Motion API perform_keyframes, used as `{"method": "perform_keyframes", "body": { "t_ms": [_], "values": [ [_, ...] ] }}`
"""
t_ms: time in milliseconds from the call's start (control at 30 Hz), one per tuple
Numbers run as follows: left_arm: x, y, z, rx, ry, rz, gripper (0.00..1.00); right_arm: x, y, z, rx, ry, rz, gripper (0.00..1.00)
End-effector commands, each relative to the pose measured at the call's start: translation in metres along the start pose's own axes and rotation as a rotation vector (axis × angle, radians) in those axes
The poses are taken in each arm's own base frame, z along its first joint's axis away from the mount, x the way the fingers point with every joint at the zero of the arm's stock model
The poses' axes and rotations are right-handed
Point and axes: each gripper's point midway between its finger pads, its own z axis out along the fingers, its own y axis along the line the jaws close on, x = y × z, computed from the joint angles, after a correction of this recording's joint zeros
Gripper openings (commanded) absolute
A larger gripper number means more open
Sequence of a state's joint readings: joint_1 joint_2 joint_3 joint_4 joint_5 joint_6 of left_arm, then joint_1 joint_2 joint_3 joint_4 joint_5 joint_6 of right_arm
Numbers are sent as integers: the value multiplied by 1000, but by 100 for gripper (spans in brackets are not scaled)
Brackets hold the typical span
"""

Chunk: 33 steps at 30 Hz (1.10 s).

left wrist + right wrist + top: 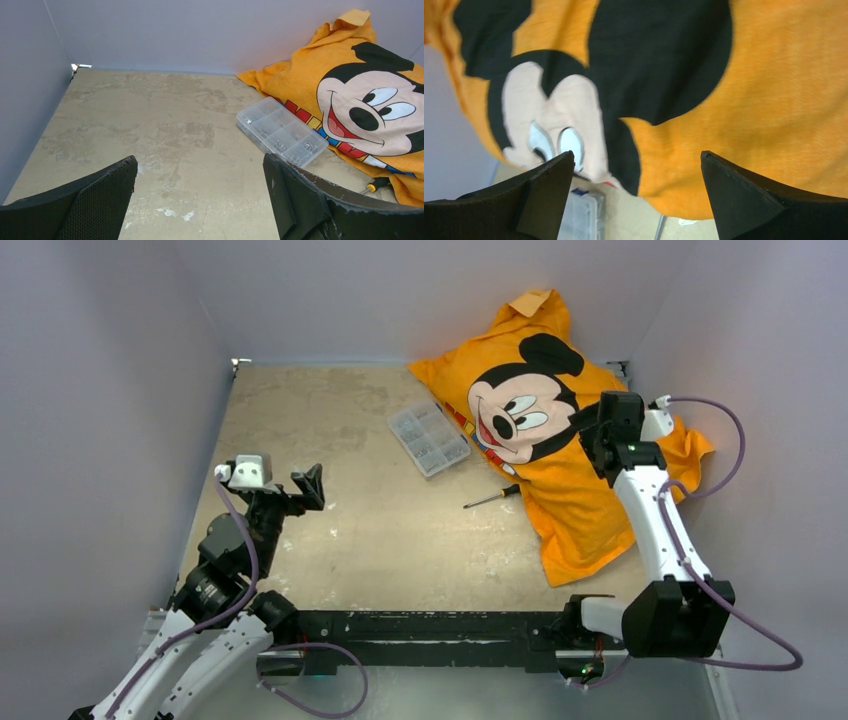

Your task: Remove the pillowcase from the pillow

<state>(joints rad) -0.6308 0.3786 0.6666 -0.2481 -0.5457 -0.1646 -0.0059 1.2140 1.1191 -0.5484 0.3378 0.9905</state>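
My right gripper lowers onto the cloth and closes next, as the edge of Mickey's black ear (653,123) lies below, already lined up between the open fingers.
The orange pillowcase (560,470) with the Mickey Mouse face lies plump at the back right and leans on the wall corner. It also shows in the left wrist view (310,85) and the right wrist view (774,100). The white pillow is hidden inside it. My right gripper (592,440) hovers over the case's right part, near Mickey's black ear. In the right wrist view it (636,165) is open and empty, with fabric close below. My left gripper (305,485) is open and empty over bare table at the left, far from the case; it also shows in its own wrist view (200,170).
A clear plastic organizer box (428,438) lies just left of the pillowcase, also in the left wrist view (281,131). A small screwdriver (490,498) lies on the table by the case's front edge. Grey walls enclose the table on three sides.
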Motion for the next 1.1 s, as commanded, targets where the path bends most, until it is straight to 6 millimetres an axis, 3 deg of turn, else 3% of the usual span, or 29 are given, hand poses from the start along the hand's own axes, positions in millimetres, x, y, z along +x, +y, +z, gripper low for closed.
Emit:
{"method": "perform_keyframes", "body": {
  "t_ms": [0,167,267,500,600,700,767,833,867,900,933,1000,1067],
  "values": [
    [-4,-9,1,37,-21,-27,96,-14,-35,6,176,-72,114,99],
    [-3,-11,1,48,-19,-26,96,-20,-68,21,259,-97,161,99],
    [-2,-10,1,43,-19,-23,96,-14,-71,37,254,-80,137,99],
    [1,-11,3,44,-11,-17,96,29,-72,80,168,41,35,98],
    [2,-10,3,40,-13,-15,96,47,-79,95,157,91,-1,82],
    [2,-10,3,38,-13,-14,96,51,-72,97,112,110,-27,48],
    [3,-11,3,42,-12,-14,96,39,-59,91,75,91,-42,21],
    [2,-11,3,43,-13,-15,96,15,-37,77,28,42,-58,0],
    [1,-10,3,43,-16,-16,96,-3,-28,68,18,-5,-66,0],
    [1,-10,2,43,-17,-16,96,-29,-5,51,-41,-66,-88,0],
    [0,-10,2,44,-20,-20,96,-39,7,40,-79,-81,-96,0],
    [0,-10,2,45,-22,-21,96,-77,54,-5,-252,-165,-150,0],
    [0,-11,2,47,-21,-21,96,-101,101,-58,-485,-227,-220,0]
  ]
}}
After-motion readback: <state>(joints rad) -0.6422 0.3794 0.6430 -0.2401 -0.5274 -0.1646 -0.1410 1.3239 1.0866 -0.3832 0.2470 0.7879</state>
